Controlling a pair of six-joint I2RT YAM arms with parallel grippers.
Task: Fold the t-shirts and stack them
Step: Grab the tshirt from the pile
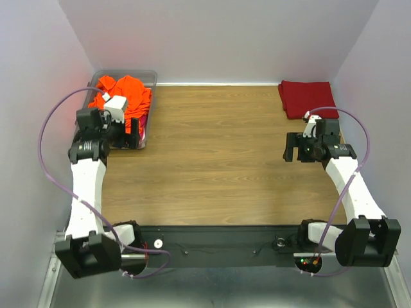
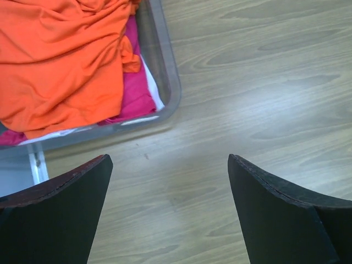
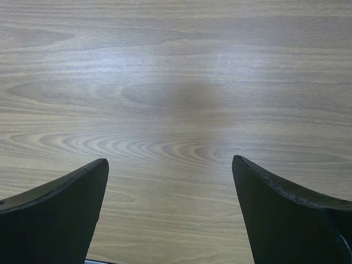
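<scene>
The orange t-shirt's crumpled folds lie outward and below; next my left gripper must go outward past the bin's rim, down onto its topmost cloth.
A bright orange t-shirt [image 1: 126, 94] lies crumpled on top in the clear plastic bin [image 1: 149, 78] at the far left. In the left wrist view the orange shirt [image 2: 60, 60] covers a magenta one [image 2: 135, 91], with a strip of white cloth [image 2: 60, 133] below. A dark red t-shirt [image 1: 307, 98] lies folded at the far right of the table. My left gripper [image 1: 133, 133] is open and empty beside the bin's near right corner; it also shows in the left wrist view [image 2: 168, 162]. My right gripper [image 1: 294, 147] is open and empty above bare wood, in front of the red shirt; it also shows in the right wrist view [image 3: 168, 162].
The wooden table [image 1: 218, 154] lies between the arms. Pale walls close in the back and both sides. The bin's near rim [image 2: 165, 60] lies just outward of my left gripper.
</scene>
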